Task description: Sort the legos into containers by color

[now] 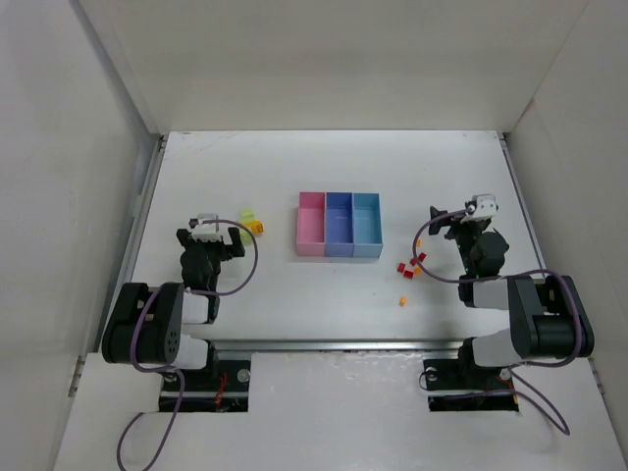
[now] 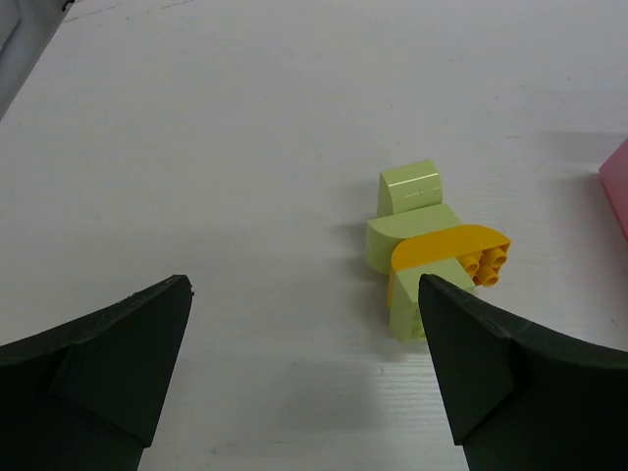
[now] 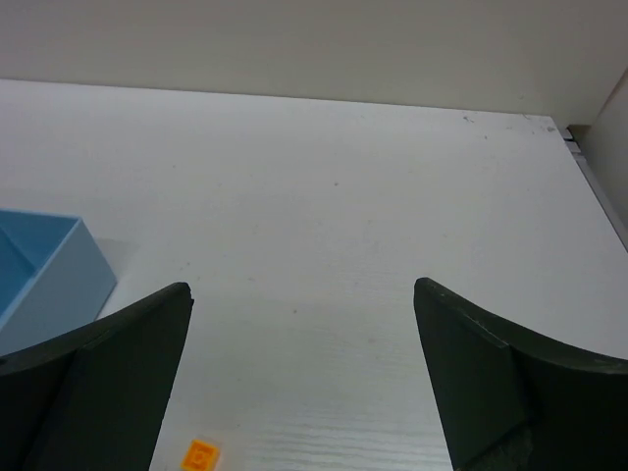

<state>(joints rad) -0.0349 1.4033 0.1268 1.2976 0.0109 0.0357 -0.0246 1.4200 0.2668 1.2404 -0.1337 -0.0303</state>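
I should move my right gripper down and to the left in the top view next, tilting it downward, onto the farthest orange lego. That lego is clear of the red legos.
The containers stand joined in a row at mid-table: pink point(image 1: 312, 224), blue-violet point(image 1: 339, 224) and light blue point(image 1: 366, 224). A small cluster of yellow-green legos point(image 2: 417, 208) with a yellow-orange curved piece point(image 2: 446, 245) lies just ahead of my left gripper point(image 2: 302, 285), close to its right finger. That gripper is open and holds nothing. Red legos point(image 1: 404, 267) and orange legos point(image 1: 403, 300) lie scattered right of the containers. My right gripper point(image 3: 300, 287) hangs open over bare table, with one orange lego point(image 3: 200, 454) low at its left.
White walls close in the table on the left, back and right. The pink container's corner point(image 2: 616, 191) shows at the right edge of the left wrist view. The light blue container point(image 3: 49, 270) sits at the left of the right wrist view.
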